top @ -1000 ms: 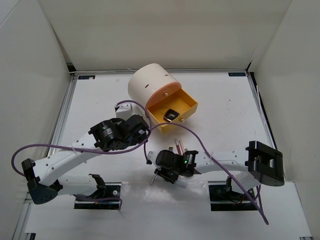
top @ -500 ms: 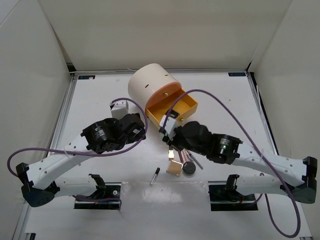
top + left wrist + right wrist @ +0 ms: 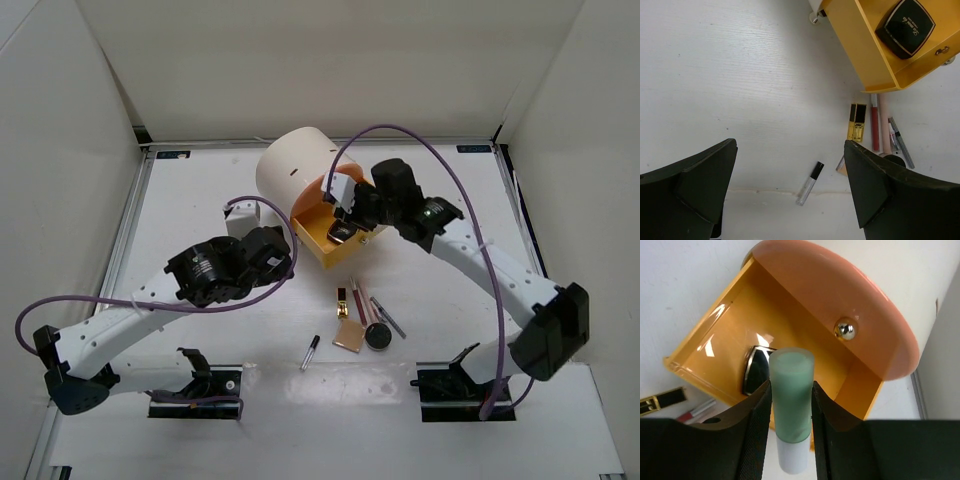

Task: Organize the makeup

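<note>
My right gripper lowers toward the bare drawer bottom between the black square compact (image 3: 754, 372) and the organizer's peach front next. It releases the mint-green tube there, since that part lies empty.
My right gripper (image 3: 790, 386) is shut on the mint-green tube (image 3: 790, 412) and holds it upright over the open yellow drawer (image 3: 790, 325). In the top view the right gripper (image 3: 350, 207) is above the drawer (image 3: 322, 252). A black square compact (image 3: 754, 372) lies in the drawer. My left gripper (image 3: 790, 165) is open and empty above the table, left of the drawer (image 3: 860, 55). A clear tube (image 3: 809, 183) lies below it. A gold-and-black case (image 3: 857, 122), a red pencil (image 3: 874, 122) and a grey pencil (image 3: 901, 142) lie together right of it.
The cream cylindrical box (image 3: 300, 165) stands at the back, its orange drawer front (image 3: 840, 300) with a metal knob above the yellow drawer. A tan pad (image 3: 349, 335) and a black round compact (image 3: 377, 336) lie near the front. White walls enclose the table.
My right arm has swung from the table's front up and back to the open yellow drawer, carrying the mint-green tube. The left arm has hardly moved.
</note>
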You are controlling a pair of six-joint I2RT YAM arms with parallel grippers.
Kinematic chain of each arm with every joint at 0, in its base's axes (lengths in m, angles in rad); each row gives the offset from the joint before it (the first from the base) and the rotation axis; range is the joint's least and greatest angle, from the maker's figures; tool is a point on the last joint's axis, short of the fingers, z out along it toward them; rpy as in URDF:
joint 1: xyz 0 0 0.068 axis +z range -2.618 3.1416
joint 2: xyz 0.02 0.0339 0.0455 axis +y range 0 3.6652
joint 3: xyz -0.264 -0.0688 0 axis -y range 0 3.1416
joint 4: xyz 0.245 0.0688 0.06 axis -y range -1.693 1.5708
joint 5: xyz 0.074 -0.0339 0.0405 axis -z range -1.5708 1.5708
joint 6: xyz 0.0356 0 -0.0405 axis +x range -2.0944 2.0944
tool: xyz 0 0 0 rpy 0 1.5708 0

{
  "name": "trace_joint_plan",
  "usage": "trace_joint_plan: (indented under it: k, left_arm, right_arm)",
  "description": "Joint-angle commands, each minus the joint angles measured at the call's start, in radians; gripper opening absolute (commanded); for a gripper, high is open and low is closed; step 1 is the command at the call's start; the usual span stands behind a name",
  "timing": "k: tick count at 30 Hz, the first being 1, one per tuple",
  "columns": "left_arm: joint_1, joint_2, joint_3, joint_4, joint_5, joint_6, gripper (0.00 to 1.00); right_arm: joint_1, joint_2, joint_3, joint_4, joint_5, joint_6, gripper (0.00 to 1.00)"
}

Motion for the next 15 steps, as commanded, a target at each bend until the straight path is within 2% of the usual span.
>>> trace_joint_plan:
  k: [1,10,13,15]
  left_arm:
    - [0.023,-0.017,-0.020,0.039,0.026,0.029,0.98]
    - [0.092,-0.005,-0.053,0.074,0.095,0.062,0.98]
    - [0.100,-0.005,-0.056,0.081,0.105,0.072,0.98]
    - [0.107,0.001,-0.054,0.087,0.116,0.085,0.98]
  right_arm:
    - [-0.030,0.061,0.119,-0.033,-0.174,-0.180,0.08]
    - [-0.036,0.263,0.271,-0.190,-0.185,-0.300,0.15]
    - [-0.033,0.279,0.268,-0.190,-0.171,-0.292,0.22]
    - [-0.036,0.276,0.262,-0.184,-0.165,-0.272,0.37]
